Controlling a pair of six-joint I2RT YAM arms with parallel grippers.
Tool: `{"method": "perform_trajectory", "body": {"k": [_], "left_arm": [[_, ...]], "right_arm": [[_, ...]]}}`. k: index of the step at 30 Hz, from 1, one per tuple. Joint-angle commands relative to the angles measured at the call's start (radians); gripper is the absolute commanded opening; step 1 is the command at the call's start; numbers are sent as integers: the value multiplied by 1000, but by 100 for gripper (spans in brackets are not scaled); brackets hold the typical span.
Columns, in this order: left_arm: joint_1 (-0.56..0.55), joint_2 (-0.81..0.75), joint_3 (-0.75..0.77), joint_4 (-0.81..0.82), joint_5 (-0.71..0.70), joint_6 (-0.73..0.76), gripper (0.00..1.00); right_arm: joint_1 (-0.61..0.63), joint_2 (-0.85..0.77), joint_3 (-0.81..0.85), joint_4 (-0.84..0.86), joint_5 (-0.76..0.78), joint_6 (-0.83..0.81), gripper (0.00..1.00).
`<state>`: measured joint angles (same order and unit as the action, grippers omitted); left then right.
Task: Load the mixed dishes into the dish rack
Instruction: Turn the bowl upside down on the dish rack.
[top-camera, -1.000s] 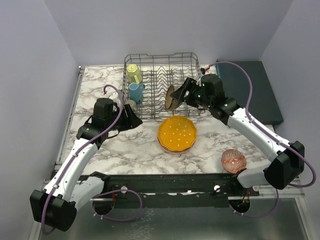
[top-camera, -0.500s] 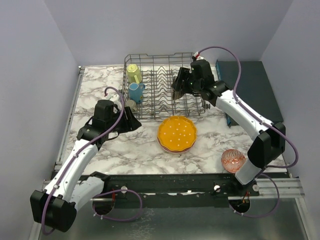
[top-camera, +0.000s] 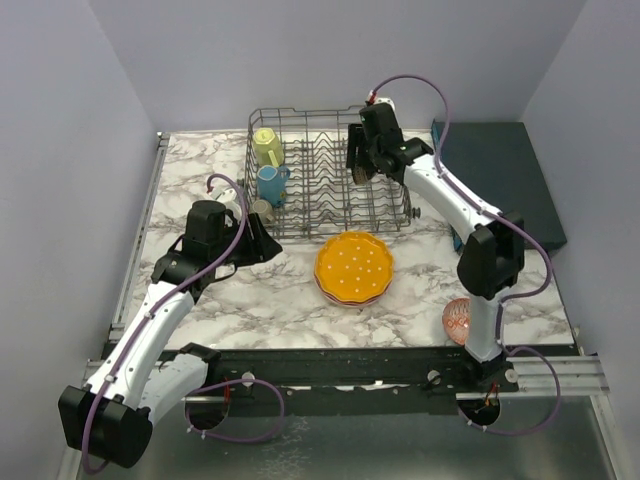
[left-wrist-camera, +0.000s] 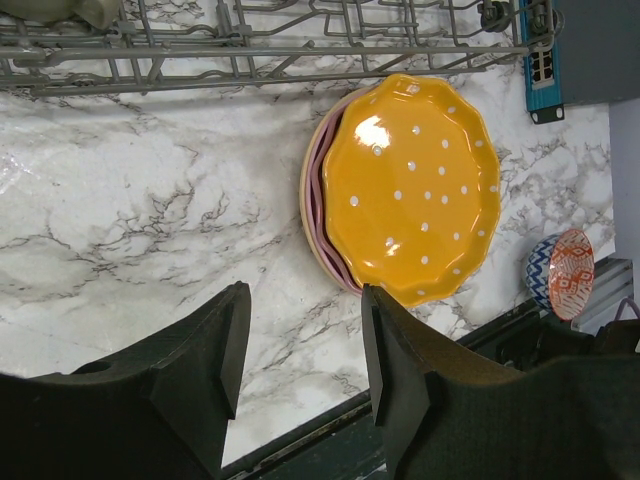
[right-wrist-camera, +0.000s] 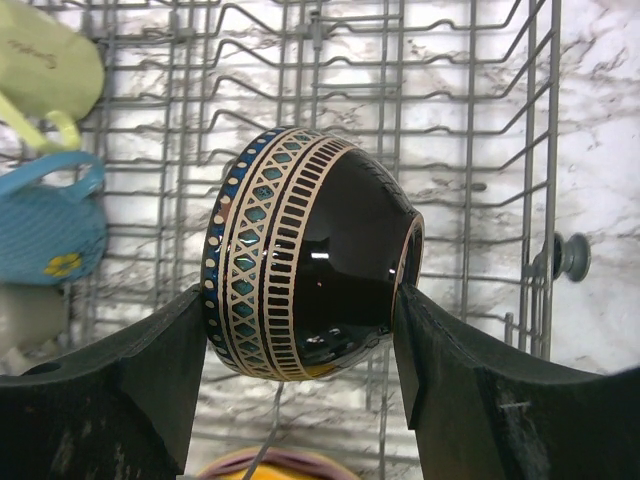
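Note:
The empty wires toward the rack's far corner (right-wrist-camera: 430, 105) lie below and outward of my right gripper. I should turn it next, lower it onto them and release the bowl.
My right gripper (right-wrist-camera: 300, 312) is shut on a dark brown bowl (right-wrist-camera: 310, 265) with a cream and teal band, held on its side above the dish rack (right-wrist-camera: 470, 150). From above, this gripper (top-camera: 360, 166) hangs over the right part of the grey wire rack (top-camera: 300, 112). A yellow mug (top-camera: 267, 147) and a blue mug (top-camera: 271, 183) sit in its left end. An orange dotted plate (top-camera: 354, 266) lies on a pink plate (left-wrist-camera: 318, 215) in front of the rack. My left gripper (left-wrist-camera: 303, 320) is open and empty, left of the plates. A red-patterned bowl (left-wrist-camera: 565, 272) stands near the table's front right.
A flat dark teal box (top-camera: 500, 170) lies right of the rack. A grey-olive mug (left-wrist-camera: 60, 10) sits at the rack's front left corner, close to my left gripper (top-camera: 262, 240). My right arm partly hides the red-patterned bowl (top-camera: 455, 320) from above.
My right arm has carried the dark bowl from the rack's front edge down and back, over the rack's right part. The left arm has hardly moved.

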<state>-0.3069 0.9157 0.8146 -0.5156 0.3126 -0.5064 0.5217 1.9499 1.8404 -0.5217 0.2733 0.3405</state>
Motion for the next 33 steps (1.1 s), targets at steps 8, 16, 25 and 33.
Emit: {"method": "perform_trajectory", "body": {"k": [8, 16, 25, 33], "left_arm": [[6, -20, -9, -7, -15, 23, 53], [6, -23, -9, -9, -21, 25, 53], [6, -24, -6, -8, -21, 26, 53], [6, -27, -6, -8, -21, 26, 53]], "right_arm": [[-5, 213, 284, -75, 222, -182, 35], [-7, 328, 385, -49, 291, -294, 34], [-7, 397, 399, 62, 340, -440, 33], [-5, 447, 411, 135, 376, -539, 33]]}}
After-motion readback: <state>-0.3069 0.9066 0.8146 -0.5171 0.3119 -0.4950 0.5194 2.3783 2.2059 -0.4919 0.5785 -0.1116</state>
